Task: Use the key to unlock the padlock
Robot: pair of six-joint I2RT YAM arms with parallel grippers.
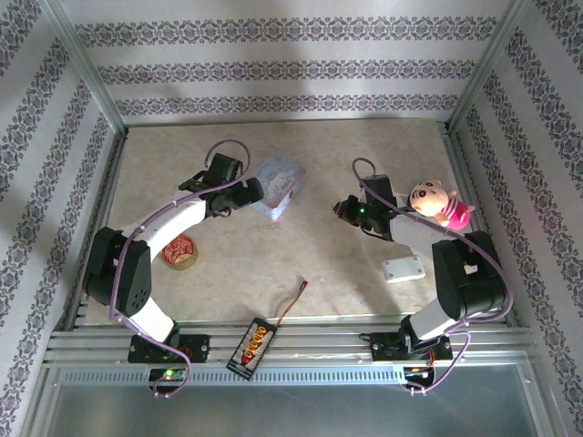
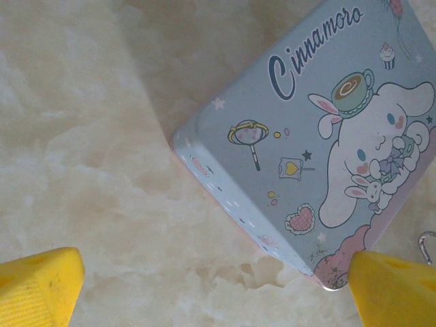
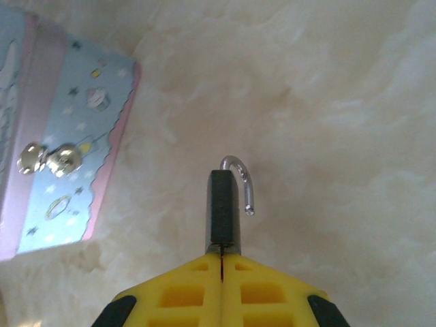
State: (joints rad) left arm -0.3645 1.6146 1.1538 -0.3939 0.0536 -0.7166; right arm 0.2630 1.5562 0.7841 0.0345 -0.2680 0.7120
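The clear patch of bare marble tabletop lies directly below the right gripper, so the gripper needs to lower down to it next and open to release the padlock.
My right gripper (image 3: 222,262) is shut on the padlock (image 3: 223,204), a tiny dark grey lock that sticks out past the yellow fingers. Its thin silver shackle (image 3: 242,182) is swung free, with one end hanging loose above the marble table. In the top view the right gripper (image 1: 346,208) hovers right of the tin. My left gripper (image 2: 218,289) is open, its yellow fingertips (image 2: 41,286) spread over the table beside the tin's near corner. A thin metal loop (image 2: 427,245) peeks in at the right edge; I cannot make out the key.
The pale-blue cartoon tin (image 1: 278,187) lies at the table's middle back, its metal clasp (image 3: 48,159) facing the right arm. A pink plush toy (image 1: 439,204), a white box (image 1: 403,269), a tape roll (image 1: 179,251) and a battery with cable (image 1: 253,341) lie around.
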